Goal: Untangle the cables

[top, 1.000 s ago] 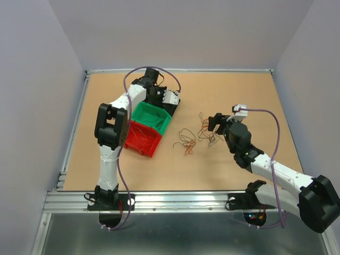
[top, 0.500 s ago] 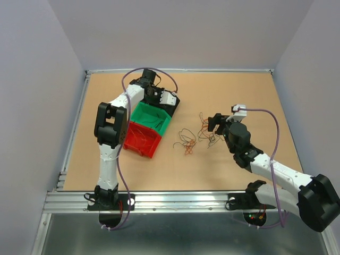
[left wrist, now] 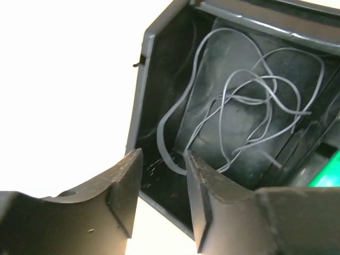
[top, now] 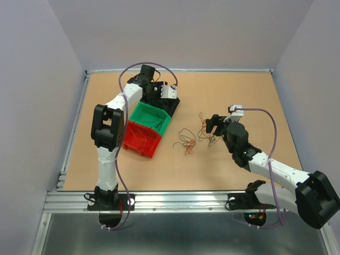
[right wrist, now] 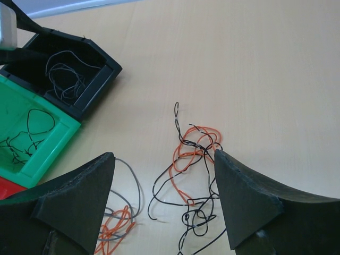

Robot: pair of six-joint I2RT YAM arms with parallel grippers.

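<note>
Orange barely reaches the black loops at the tangle's near end, so I need to lower my right gripper onto them, toward the right in the wrist view.
The cables lie on the table as two loose tangles. An orange and black tangle (right wrist: 196, 149) (top: 204, 130) is below my right gripper (right wrist: 163, 155) (top: 212, 125), which hovers open and empty over it. A smaller grey and orange tangle (right wrist: 114, 223) (top: 186, 142) lies to its left. My left gripper (left wrist: 162, 155) (top: 171, 96) hangs over the black bin (left wrist: 139, 95) (top: 174, 106) at the back, its jaws apart with nothing between them. A grey wire (left wrist: 249, 101) lies in loops on that bin's floor. A thin black wire (right wrist: 32, 127) rests in the green bin (right wrist: 58, 133).
Three bins stand in a slanted row left of centre: black at the back, green (top: 151, 118) in the middle, red (top: 141, 139) nearest, with thin red wire in it. The table's raised frame runs along the left and back edges.
My left gripper has gone from shut to open above the black bin, and its wrist has shifted slightly to the left. The right arm has barely moved.
</note>
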